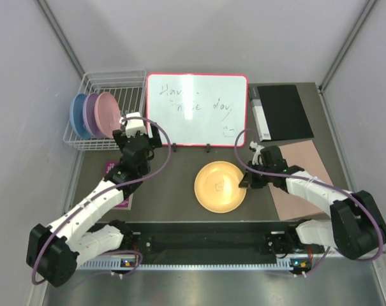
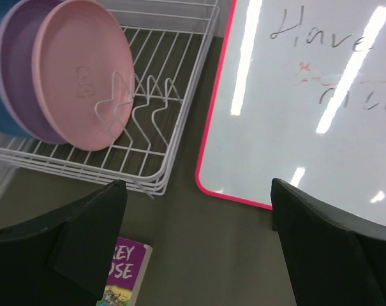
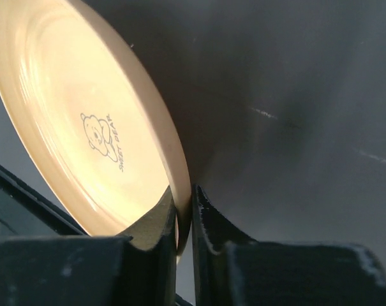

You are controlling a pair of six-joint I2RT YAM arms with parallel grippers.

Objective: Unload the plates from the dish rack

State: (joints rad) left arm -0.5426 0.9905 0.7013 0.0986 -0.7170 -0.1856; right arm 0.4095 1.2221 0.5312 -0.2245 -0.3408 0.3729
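Observation:
Next, the left gripper turns toward the rack, then lowers onto the pink plate's near rim [image 1: 105, 133] [image 2: 66, 139], since open rack lies beside that plate.
The white wire dish rack [image 1: 134, 80] stands at the back left and holds three plates on edge: blue [image 1: 76, 116], lavender [image 1: 89, 113] and pink [image 1: 108, 106]. In the left wrist view the pink plate [image 2: 78, 70] leans in the rack [image 2: 180, 95], with the lavender plate [image 2: 14, 70] behind it. My left gripper [image 1: 124, 125] is open and empty, just right of the rack's near corner. The yellow-orange plate [image 1: 219, 187] lies on the table's middle. My right gripper [image 1: 245, 183] is shut on its right rim, as the right wrist view [image 3: 84, 115] shows.
A red-framed whiteboard [image 1: 197, 109] stands behind the plate. A black folder [image 1: 283, 111] and a brown mat [image 1: 301, 167] lie at the right. A purple book [image 1: 113, 172] lies under the left arm, and also shows in the left wrist view [image 2: 124, 274].

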